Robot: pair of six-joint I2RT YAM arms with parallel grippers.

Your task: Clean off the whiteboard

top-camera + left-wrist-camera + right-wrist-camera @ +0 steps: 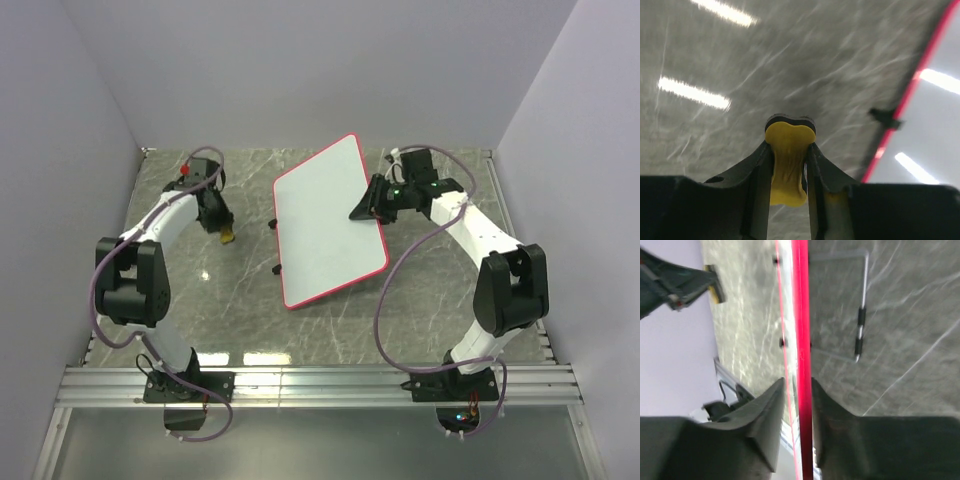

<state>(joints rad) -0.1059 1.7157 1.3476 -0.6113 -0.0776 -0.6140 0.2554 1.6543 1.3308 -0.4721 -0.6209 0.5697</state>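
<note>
My left gripper holds the eraser (788, 162) and, since the whiteboard is blank, should next move down and back to the bare tabletop beside it and release there.
The whiteboard (328, 222) with its red rim lies tilted in the middle of the table, its face blank white in the top view. My right gripper (366, 207) is shut on the board's right edge; in the right wrist view the red rim (801, 315) runs edge-on between my fingers, midway at the gripper (799, 390). My left gripper (226, 232) is to the left of the board, shut on a yellow eraser (788, 162). In the left wrist view the board's red rim (912, 85) shows at the right.
A thin wire stand (861, 310) shows beneath the board in the right wrist view. White walls close in the table on three sides. An aluminium rail (320, 385) runs along the near edge.
</note>
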